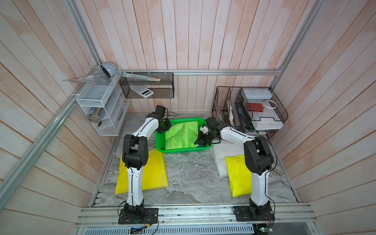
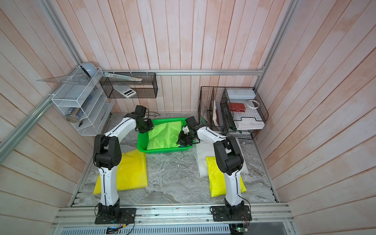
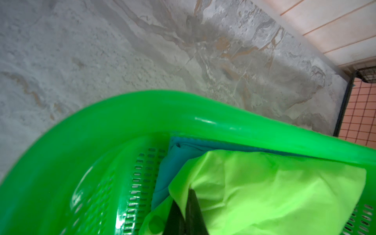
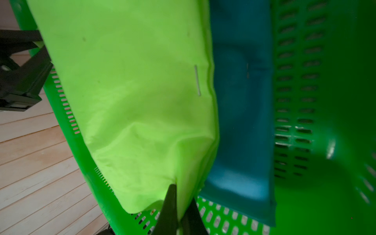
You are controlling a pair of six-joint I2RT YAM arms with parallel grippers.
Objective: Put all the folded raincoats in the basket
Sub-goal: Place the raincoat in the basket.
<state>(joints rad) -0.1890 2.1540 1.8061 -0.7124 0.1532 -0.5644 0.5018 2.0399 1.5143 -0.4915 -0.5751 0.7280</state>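
Note:
The raincoat leaves the blue sheet's near strip (image 1: 201, 146) (image 4: 243, 156) uncovered, so the robot's right gripper will next draw back toward the basket's near rim and let go of the raincoat's corner over that strip.
The lime-green folded raincoat (image 1: 181, 132) (image 2: 164, 134) lies slack inside the bright green basket (image 1: 179, 151) (image 2: 162, 151) at the back middle of the table. It rests over a blue folded sheet (image 4: 242, 101) (image 3: 173, 162). My left gripper (image 1: 164, 130) (image 3: 184, 196) is shut on the raincoat's left corner (image 3: 264, 193), just inside the basket rim (image 3: 142, 114). At the raincoat's right front corner (image 4: 132, 91), my right gripper (image 1: 198, 142) (image 4: 183, 193) is shut on the cloth, low over the perforated basket floor (image 4: 335, 81).
Two yellow folded raincoats (image 1: 154, 173) (image 1: 238, 175) lie on the table beside the arm bases, the right one on a white folded sheet (image 1: 223, 156). A black wire organiser (image 1: 250, 109) stands close right of the basket. A white wire shelf (image 1: 101, 105) hangs on the left wall.

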